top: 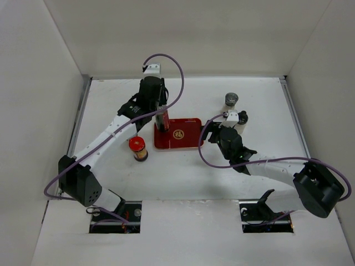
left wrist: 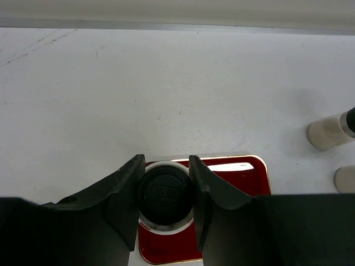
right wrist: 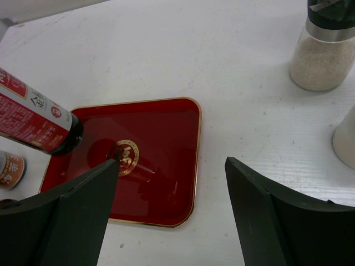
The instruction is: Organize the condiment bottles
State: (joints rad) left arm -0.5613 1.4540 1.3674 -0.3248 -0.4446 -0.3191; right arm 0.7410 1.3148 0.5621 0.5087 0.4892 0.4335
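The bottle's base still hovers above the tray, so my left gripper will next lower over the tray's end by the amber jar and release the cap.
My left gripper (top: 159,105) is shut on the black cap (left wrist: 165,191) of the tall dark bottle (top: 162,119), which stands upright with its base on or just above the left part of the red tray (top: 186,136). The bottle's red label shows in the right wrist view (right wrist: 36,119). The red-capped amber jar (top: 138,148) stands on the table left of the tray. A grey-topped shaker (top: 231,101) stands at the back right. A second dark-topped white one (top: 242,118) is partly hidden by the right arm. My right gripper (right wrist: 171,166) is open and empty over the tray's right edge. A pale-lidded jar is partly in view at the left edge of the right wrist view.
White walls enclose the table on three sides. The left arm's purple cable (top: 172,61) arches above the tray. The right arm's body (top: 230,145) sits right of the tray and in front of the shakers. In the right wrist view the shaker (right wrist: 323,50) is far right.
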